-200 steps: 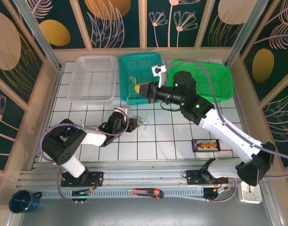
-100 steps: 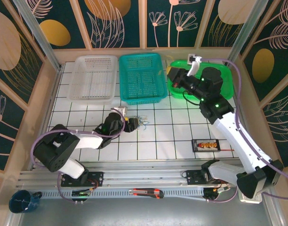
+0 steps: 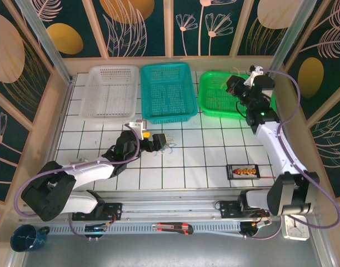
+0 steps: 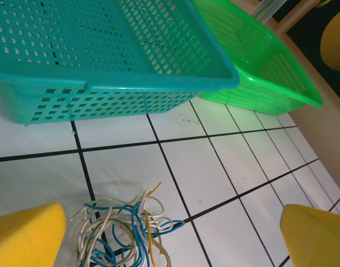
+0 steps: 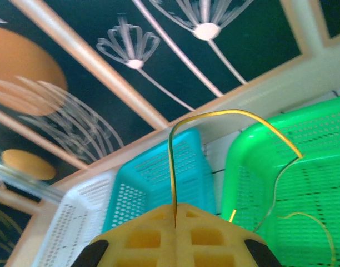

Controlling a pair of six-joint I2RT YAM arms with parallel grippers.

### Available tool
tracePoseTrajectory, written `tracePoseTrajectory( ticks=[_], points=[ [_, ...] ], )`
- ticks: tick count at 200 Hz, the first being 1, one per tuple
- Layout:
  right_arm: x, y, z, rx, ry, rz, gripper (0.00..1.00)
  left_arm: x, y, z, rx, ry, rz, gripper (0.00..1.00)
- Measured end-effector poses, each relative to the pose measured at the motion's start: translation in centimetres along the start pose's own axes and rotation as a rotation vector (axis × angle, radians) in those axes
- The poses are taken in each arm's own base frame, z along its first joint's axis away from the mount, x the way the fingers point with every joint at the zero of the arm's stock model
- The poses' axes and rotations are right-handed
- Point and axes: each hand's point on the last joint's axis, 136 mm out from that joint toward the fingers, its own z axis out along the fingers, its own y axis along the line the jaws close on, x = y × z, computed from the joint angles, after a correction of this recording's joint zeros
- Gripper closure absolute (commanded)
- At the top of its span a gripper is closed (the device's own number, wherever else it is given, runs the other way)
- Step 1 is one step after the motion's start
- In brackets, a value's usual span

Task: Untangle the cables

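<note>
My right gripper moves down toward the green basket's perforated bottom next and releases the single yellow cable there, since the basket stands open below the gripper.
A small tangle of thin blue, white and yellow cables [image 4: 123,233] lies on the white tiled table [image 4: 214,167], just in front of the teal basket [image 4: 114,61]; from above the cables [image 3: 168,143] sit near the table's middle. My left gripper [image 3: 157,143] stands open above the tangle, its yellow fingers [image 4: 25,236] either side of the wires. My right gripper [image 5: 175,214] is shut on a single yellow cable [image 5: 225,119], which arches up and droops over the green basket [image 5: 303,183]. Seen from above, that right gripper [image 3: 235,84] hovers over the green basket [image 3: 214,94].
A white basket [image 3: 109,92] stands at the back left, beside the teal basket [image 3: 167,92]. A black tray with orange parts [image 3: 245,171] lies at the front right. A wooden wall and patterned panels close off the back.
My right arm has swung from above the teal basket to the green basket's far right, carrying the yellow cable. My left gripper has risen above the tangle.
</note>
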Motion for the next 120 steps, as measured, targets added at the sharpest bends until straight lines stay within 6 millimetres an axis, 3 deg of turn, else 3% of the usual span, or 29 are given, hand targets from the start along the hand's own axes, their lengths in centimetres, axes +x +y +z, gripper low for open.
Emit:
tracePoseTrajectory(
  ticks=[49, 87, 94, 106, 120],
  points=[
    [1.6, -6.9, 4.5, 0.145, 0.033, 0.074, 1.0, 0.2, -0.1, 0.0, 0.007, 0.011, -0.02, 0.01],
    [2.1, -10.5, 8.0, 0.22, 0.05, 0.091, 1.0, 0.4, -0.1, 0.0, 0.008, 0.021, -0.035, 0.01],
    [2.1, -11.2, 8.5, 0.233, 0.051, 0.094, 0.91, 0.4, -0.1, 0.0, 0.008, 0.021, -0.038, 0.01],
    [2.1, -12.1, 9.4, 0.246, 0.054, 0.098, 0.66, 0.4, -0.1, -0.1, 0.008, 0.021, -0.043, 0.01],
    [2.3, -13.1, 10.5, 0.248, 0.07, 0.105, 0.57, 0.4, -0.1, -0.1, 0.008, 0.021, -0.049, 0.01]
  ],
)
